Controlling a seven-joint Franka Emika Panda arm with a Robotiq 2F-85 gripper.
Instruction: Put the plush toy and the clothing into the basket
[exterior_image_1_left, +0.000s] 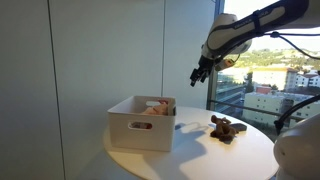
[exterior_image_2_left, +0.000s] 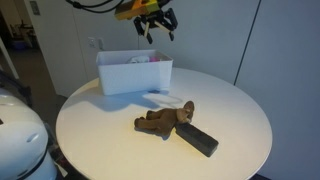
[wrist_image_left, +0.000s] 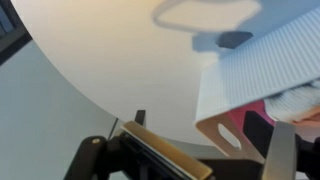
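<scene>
My gripper is at the basket's side and will next move down onto the plush toy's body (exterior_image_2_left: 171, 118) below it on the tabletop, because the toy is outside the basket.
A brown plush toy (exterior_image_1_left: 226, 127) (exterior_image_2_left: 165, 120) lies on the round white table (exterior_image_1_left: 200, 155) (exterior_image_2_left: 100, 130), apart from the white basket (exterior_image_1_left: 140, 128) (exterior_image_2_left: 133, 72). Pink and white cloth (exterior_image_1_left: 155, 108) (wrist_image_left: 300, 100) lies inside the basket. My gripper (exterior_image_1_left: 200, 72) (exterior_image_2_left: 155, 25) hangs in the air above the table, near the basket's side and well above its rim. Its fingers are spread and hold nothing. In the wrist view the gripper (wrist_image_left: 210, 135) looks down on the basket's corner and handle hole (wrist_image_left: 232, 135). The plush toy does not show there.
A dark flat block (exterior_image_2_left: 197, 140) lies against the plush toy. A small dark thing (wrist_image_left: 235, 40) lies on the table by the basket. A window (exterior_image_1_left: 270, 80) stands behind the table. The robot's white base (exterior_image_2_left: 15, 130) is by the table's edge.
</scene>
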